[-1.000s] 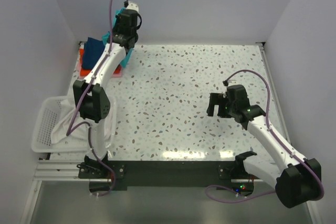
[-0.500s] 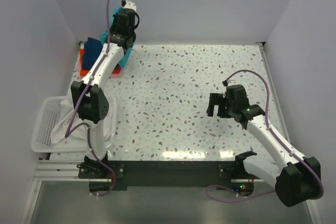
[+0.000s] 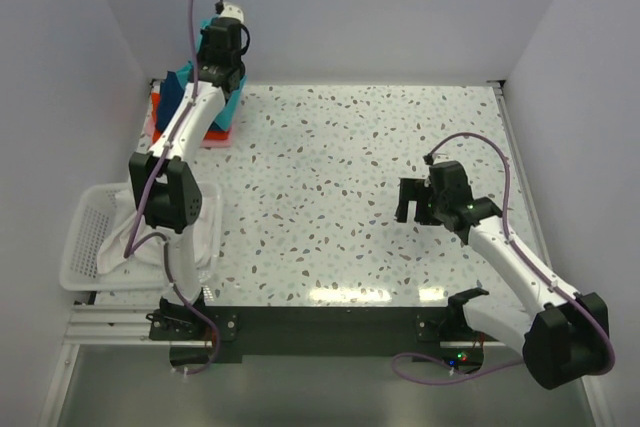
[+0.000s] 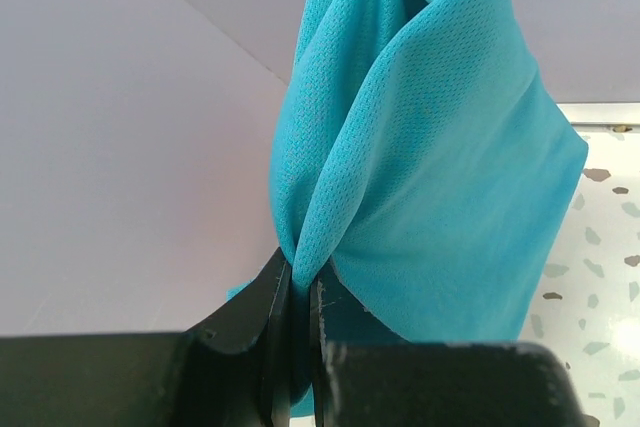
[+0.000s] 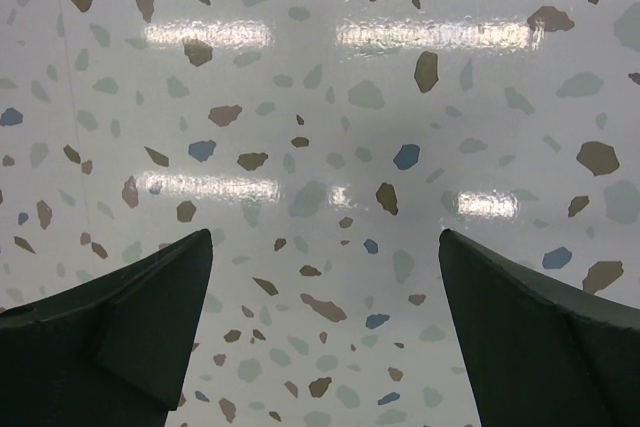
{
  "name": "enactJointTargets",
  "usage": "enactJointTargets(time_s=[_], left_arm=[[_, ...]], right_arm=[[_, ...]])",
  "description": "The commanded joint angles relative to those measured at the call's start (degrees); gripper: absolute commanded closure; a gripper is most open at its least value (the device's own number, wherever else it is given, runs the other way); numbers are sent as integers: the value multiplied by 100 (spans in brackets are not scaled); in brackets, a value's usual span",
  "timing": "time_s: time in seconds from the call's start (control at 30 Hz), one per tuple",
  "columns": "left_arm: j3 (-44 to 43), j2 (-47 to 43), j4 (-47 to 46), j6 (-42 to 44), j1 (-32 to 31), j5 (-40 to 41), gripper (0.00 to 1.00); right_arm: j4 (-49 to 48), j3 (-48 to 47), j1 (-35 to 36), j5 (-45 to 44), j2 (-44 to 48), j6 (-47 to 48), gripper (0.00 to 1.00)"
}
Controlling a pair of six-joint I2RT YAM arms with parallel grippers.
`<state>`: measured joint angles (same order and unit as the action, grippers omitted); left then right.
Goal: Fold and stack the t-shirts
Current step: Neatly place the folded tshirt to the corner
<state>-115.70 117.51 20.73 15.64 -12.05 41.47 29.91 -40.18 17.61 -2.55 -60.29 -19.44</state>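
I will next lower the teal t-shirt with my left gripper to the left in the top view, onto the stack's wall-side part (image 3: 169, 101), because navy and orange-red cloth is uncovered there.
My left gripper (image 3: 217, 47) is shut on the teal t-shirt (image 4: 430, 157) and holds it bunched and hanging at the far left corner. The teal cloth (image 3: 228, 107) drapes beside the arm. Under it lies a stack of folded shirts: navy blue (image 3: 176, 87), orange-red (image 3: 158, 112) and pink (image 3: 212, 140). In the left wrist view the cloth is pinched between the closed fingers (image 4: 275, 302). My right gripper (image 3: 408, 202) is open and empty over bare table at the right; its fingers (image 5: 130, 322) stand wide apart.
A white slatted basket (image 3: 85, 242) with white cloth in it stands at the near left edge. Walls close the back and both sides. The speckled table top (image 3: 350, 167) spans between the arms.
My left gripper has moved left and slightly back with the teal t-shirt, over the folded stack. The right arm has not moved.
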Motion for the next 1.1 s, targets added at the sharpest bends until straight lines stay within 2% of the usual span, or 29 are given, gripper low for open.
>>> enactJointTargets(time_s=[0.0, 0.3, 0.77, 0.83, 0.93, 0.97, 1.03, 1.07], left_arm=[[-40, 131, -421, 36, 159, 54, 100], [206, 324, -667, -210, 625, -262, 100], [118, 957, -693, -667, 1205, -658, 100], [118, 1001, -719, -667, 1205, -658, 96], [48, 1098, -685, -737, 1399, -649, 75], [4, 1124, -641, -764, 1451, -667, 56], [-119, 1151, -536, -921, 1504, -702, 28], [-163, 1142, -492, -1001, 1574, -719, 0]], right_arm=[[6, -244, -20, -281, -70, 90, 1], [76, -297, -12, -413, -123, 81, 1], [270, -385, -12, -738, -343, 2, 1], [278, -411, -12, -791, -395, 2, 1], [313, -464, -12, -800, -501, 2, 1], [340, -481, -12, -800, -527, 2, 1], [366, -499, -20, -844, -536, -16, 1], [366, -508, -12, -861, -527, -7, 1]])
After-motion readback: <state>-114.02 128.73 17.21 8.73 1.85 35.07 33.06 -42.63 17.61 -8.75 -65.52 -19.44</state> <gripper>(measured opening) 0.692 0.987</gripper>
